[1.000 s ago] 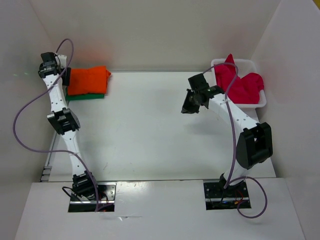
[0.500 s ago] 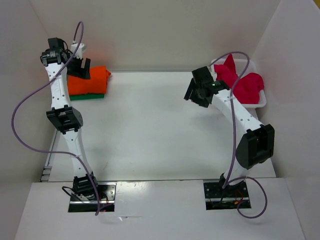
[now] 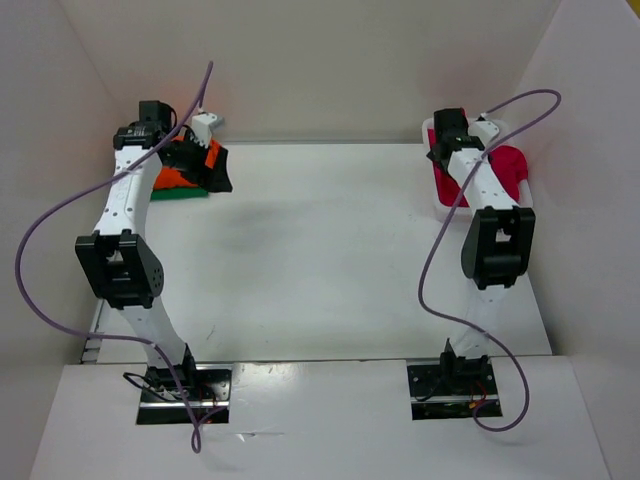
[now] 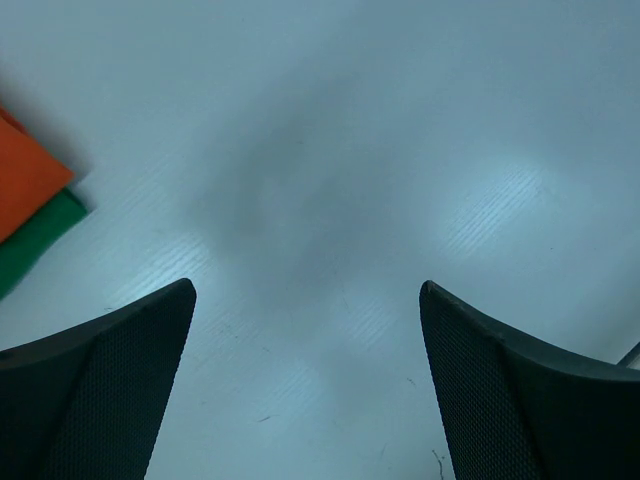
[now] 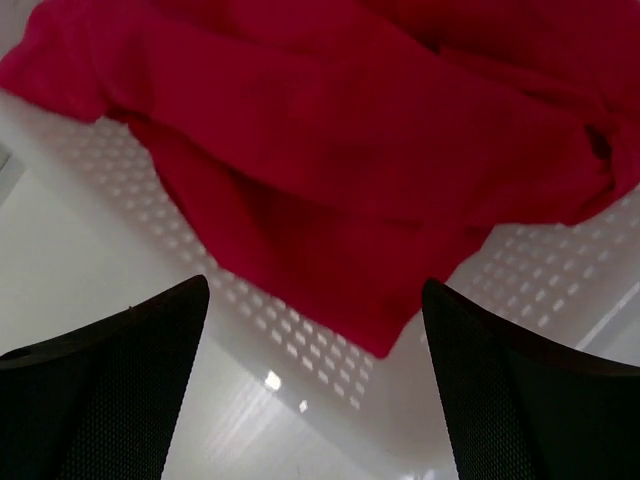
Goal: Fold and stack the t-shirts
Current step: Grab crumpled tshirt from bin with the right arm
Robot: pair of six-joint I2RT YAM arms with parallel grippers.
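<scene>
I will lower the open fingers of my right gripper next, past the basket's perforated side and onto the lower fold of magenta-red cloth. That fold is below my gripper inside the basket.
The orange t-shirt point(image 3: 163, 179) lies folded on the green t-shirt point(image 3: 190, 192) at the table's back left; their corners, orange point(image 4: 25, 180) and green point(image 4: 35, 240), show at the left edge of the left wrist view. My left gripper point(image 3: 218, 175) hovers open just right of that stack, with only bare table between its jaws point(image 4: 307, 290). The magenta-red t-shirt point(image 3: 507, 168) lies crumpled in the basket at the back right. My right gripper point(image 3: 441, 152) is open above the basket's left side, the magenta-red cloth point(image 5: 330, 170) just ahead of its gap point(image 5: 315, 285), untouched.
The white mesh basket point(image 3: 441, 209) sits against the right wall; its perforated wall point(image 5: 300, 345) shows under the right jaws. White walls enclose the table on three sides. Purple cables loop off both arms.
The left arm swung right off the orange-green stack and its jaws widened. The right arm swung a short way right and back from beside the basket to above it, and its jaws went from nearly shut to open.
</scene>
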